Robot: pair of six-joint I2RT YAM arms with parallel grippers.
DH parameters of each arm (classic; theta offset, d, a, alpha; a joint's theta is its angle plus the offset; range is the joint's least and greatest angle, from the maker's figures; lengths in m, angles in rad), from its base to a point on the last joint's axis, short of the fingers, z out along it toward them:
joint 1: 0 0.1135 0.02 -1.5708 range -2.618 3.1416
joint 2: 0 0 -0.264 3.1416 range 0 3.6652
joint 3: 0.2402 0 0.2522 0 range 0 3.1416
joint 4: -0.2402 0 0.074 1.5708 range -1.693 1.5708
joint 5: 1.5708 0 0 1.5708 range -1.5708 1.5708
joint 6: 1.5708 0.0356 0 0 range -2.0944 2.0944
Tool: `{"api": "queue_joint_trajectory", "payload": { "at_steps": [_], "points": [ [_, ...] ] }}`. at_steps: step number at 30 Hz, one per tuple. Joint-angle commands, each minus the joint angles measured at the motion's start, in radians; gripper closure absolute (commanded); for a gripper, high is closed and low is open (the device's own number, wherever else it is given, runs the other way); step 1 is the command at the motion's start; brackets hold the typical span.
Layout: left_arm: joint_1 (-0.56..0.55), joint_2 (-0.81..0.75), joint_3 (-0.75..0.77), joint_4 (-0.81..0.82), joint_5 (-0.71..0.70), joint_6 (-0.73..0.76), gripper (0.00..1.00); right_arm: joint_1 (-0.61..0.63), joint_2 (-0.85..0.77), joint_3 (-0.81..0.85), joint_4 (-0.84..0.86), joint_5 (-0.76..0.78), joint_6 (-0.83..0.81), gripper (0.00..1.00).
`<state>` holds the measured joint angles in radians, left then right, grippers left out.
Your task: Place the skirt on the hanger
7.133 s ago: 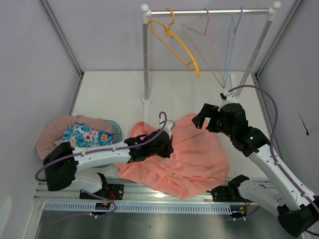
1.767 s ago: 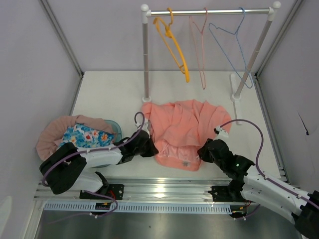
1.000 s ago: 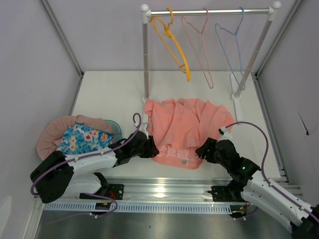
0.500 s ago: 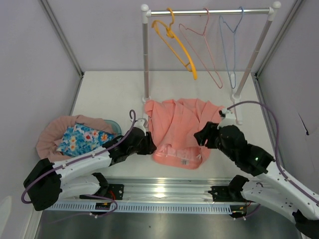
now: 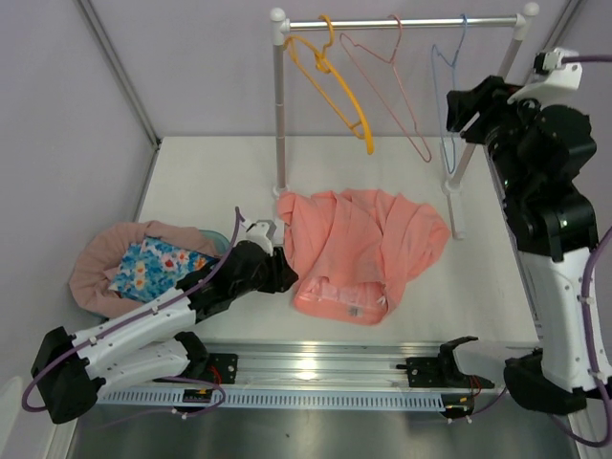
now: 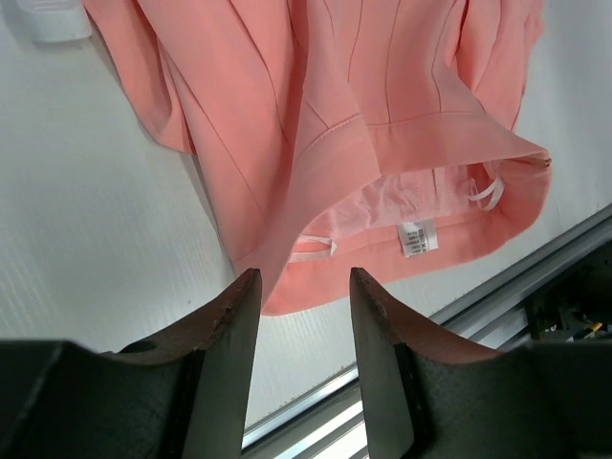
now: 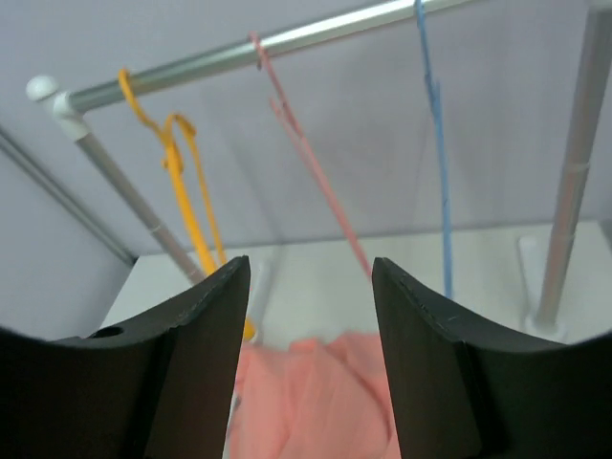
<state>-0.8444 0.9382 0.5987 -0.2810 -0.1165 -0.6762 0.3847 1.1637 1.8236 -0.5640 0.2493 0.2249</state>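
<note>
The blue hanger's wire is hanging outside my open fingers. My right gripper will move down and outward next until the blue hanger's near wire is between them.
The salmon-pink skirt [image 5: 363, 249] lies folded flat on the table below the rack, its waistband and label toward the near edge [image 6: 382, 96]. Three wire hangers hang on the rail [image 5: 402, 21]: yellow [image 5: 330, 81], pink [image 5: 382, 86] and blue [image 5: 448, 96]. My left gripper [image 5: 279, 275] sits low at the skirt's near left corner, open and empty, its fingertips [image 6: 239, 296] just short of the hem. My right gripper [image 5: 461, 103] is raised high beside the blue hanger [image 7: 435, 143], open and empty; the pink hanger [image 7: 306, 153] shows between its fingers.
A teal basket [image 5: 222, 247] with a floral cloth [image 5: 158, 263] and a pink cloth [image 5: 105, 253] sits at the left. The rack's posts [image 5: 279, 115] [image 5: 478, 124] stand behind the skirt. The metal rail [image 5: 316, 363] runs along the near edge.
My right arm has lifted from the skirt's near right edge up to rail height by the blue hanger. My left gripper has drawn slightly back from the skirt. The hangers have swung.
</note>
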Motion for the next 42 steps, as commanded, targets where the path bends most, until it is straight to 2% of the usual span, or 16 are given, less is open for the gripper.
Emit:
{"api": "queue_joint_trajectory", "payload": {
  "at_steps": [1,3,6,11,17,21,29,32,42],
  "points": [
    [-0.002,-0.032,0.046,-0.024,0.024,0.038,0.52,-0.179,0.132,0.095,0.028,-0.253,-0.07,0.4],
    [-0.002,-0.036,0.055,-0.027,0.034,0.047,0.52,-0.284,0.203,0.126,0.074,-0.352,-0.036,0.39],
    [-0.002,-0.042,0.07,-0.044,0.035,0.061,0.52,-0.348,0.299,0.164,0.101,-0.43,-0.035,0.37],
    [-0.002,-0.059,0.07,-0.049,0.037,0.07,0.52,-0.366,0.424,0.243,0.099,-0.467,-0.065,0.35],
    [-0.002,-0.07,0.053,-0.043,0.046,0.067,0.52,-0.363,0.459,0.21,0.127,-0.42,-0.036,0.36],
    [-0.002,-0.078,0.052,-0.046,0.044,0.067,0.52,-0.342,0.438,0.157,0.133,-0.329,-0.048,0.54],
    [-0.002,-0.091,0.036,-0.053,0.043,0.063,0.52,-0.34,0.45,0.146,0.113,-0.294,-0.068,0.53],
    [-0.002,-0.095,0.036,-0.055,0.043,0.063,0.52,-0.334,0.452,0.146,0.118,-0.274,-0.078,0.57],
    [-0.002,-0.096,0.046,-0.072,0.035,0.069,0.52,-0.297,0.524,0.229,0.079,-0.251,-0.11,0.58]
  ]
}}
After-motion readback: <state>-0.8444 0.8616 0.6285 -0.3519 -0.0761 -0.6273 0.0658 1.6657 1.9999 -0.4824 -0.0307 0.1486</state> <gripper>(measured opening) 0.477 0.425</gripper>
